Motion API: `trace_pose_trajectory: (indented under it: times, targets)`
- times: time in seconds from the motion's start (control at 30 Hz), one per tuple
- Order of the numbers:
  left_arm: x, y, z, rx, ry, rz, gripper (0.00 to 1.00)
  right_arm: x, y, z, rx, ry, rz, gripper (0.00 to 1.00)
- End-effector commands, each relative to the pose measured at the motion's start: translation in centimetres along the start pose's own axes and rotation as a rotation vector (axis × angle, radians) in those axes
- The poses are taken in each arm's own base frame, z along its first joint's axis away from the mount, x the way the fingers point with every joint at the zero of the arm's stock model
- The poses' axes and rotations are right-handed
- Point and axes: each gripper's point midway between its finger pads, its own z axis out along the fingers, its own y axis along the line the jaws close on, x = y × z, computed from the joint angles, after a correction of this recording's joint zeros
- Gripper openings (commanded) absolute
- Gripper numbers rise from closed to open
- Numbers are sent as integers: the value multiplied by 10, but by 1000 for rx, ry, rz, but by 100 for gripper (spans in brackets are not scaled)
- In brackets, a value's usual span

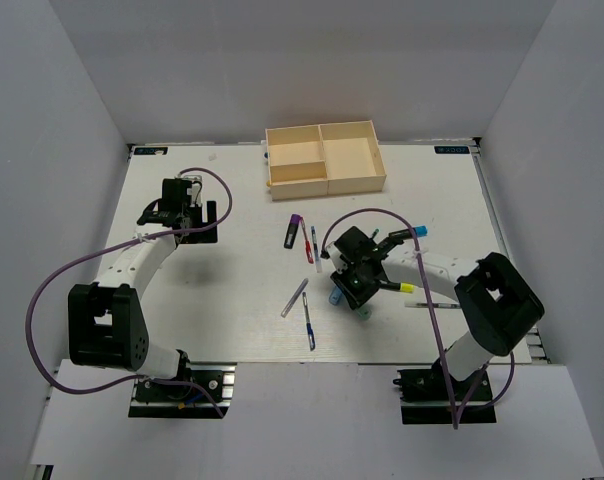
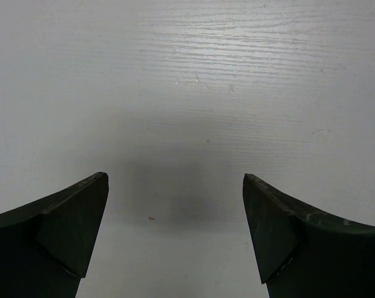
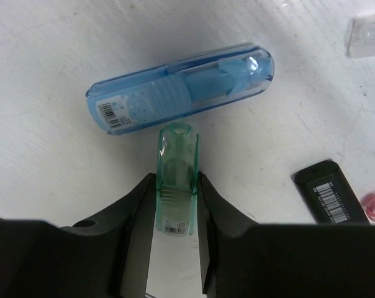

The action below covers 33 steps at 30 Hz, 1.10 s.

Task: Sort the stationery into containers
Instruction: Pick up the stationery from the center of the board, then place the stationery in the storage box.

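The right gripper lifts and carries the pale green piece outward next and releases it in the cream tray. The cream tray's small near section (image 1: 297,173) stands empty for it.
In the right wrist view my right gripper (image 3: 176,181) has its jaws pressed against both sides of a pale green oblong piece (image 3: 176,162) that lies on the table. A pale blue oblong piece (image 3: 181,87) lies crosswise just beyond it. A black highlighter (image 3: 330,192) lies to the right, with a separate pink piece beside it. From above, the right gripper (image 1: 350,290) is low at centre right. The cream tray (image 1: 327,186) stands at the back. My left gripper (image 2: 175,186) is open over bare table, at the left (image 1: 160,212).
A purple-ended highlighter (image 1: 294,232), a red pen (image 1: 309,250) and a pale blue-capped pen (image 1: 315,245) lie in front of the tray. A clear pen (image 1: 294,298) and a blue pen (image 1: 309,327) lie nearer. Blue-ended (image 1: 407,235) and yellow-ended (image 1: 397,287) markers flank the right arm.
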Motion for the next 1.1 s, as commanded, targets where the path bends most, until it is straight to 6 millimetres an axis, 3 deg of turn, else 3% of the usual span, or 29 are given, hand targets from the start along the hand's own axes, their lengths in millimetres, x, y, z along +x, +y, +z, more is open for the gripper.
trace_pose_trajectory:
  times: [0.0,0.1,0.23,0.37,0.4,0.43,0.47,0.5,0.53,0.57,0.6,0.63,0.67,0.7,0.8,1.07]
  targets:
    - [-14,4,-12,-9,-54,-16,98,-8,5,-20,-25,-50,-32,2]
    - [-15,0,-14,16,-56,-9,98,-29,4,-53,-41,-127,-104,0]
    - [-15,-12,-17,78,-40,51,98,-85,-29,-106,124,-371,-286,0]
    - [-25,-30,-26,194,-63,104,98,-177,-55,-177,322,-617,-468,0]
    - [-26,-33,-28,212,-76,106,98,-193,-63,-187,366,-639,-486,0]
    - [-33,-36,-30,229,-113,104,98,-209,-70,-177,388,-610,-547,0]
    - [-38,-37,-38,235,-153,96,98,-240,-76,-203,442,-685,-563,0]
    - [-37,-38,-39,244,-166,93,98,-256,-84,-207,470,-699,-572,0]
    - [-42,-38,-41,255,-195,83,98,-271,-92,-193,475,-681,-592,0]
    - [-43,-40,-43,267,-206,75,98,-295,-99,-215,513,-741,-589,0]
    - [-45,-38,-46,267,-219,66,98,-313,-105,-197,510,-739,-598,0]
    - [-46,-38,-48,271,-224,59,98,-324,-110,-198,528,-751,-608,0]
    - [-46,-38,-48,269,-227,59,98,-344,-115,-217,561,-807,-604,0]
    - [-47,-37,-50,266,-236,61,98,-357,-119,-196,551,-800,-614,0]
    - [-48,-34,-53,249,-265,61,98,-383,-131,-185,564,-855,-635,0]
    - [-41,-35,-48,248,-253,22,98,-407,-150,-143,528,-902,-611,0]
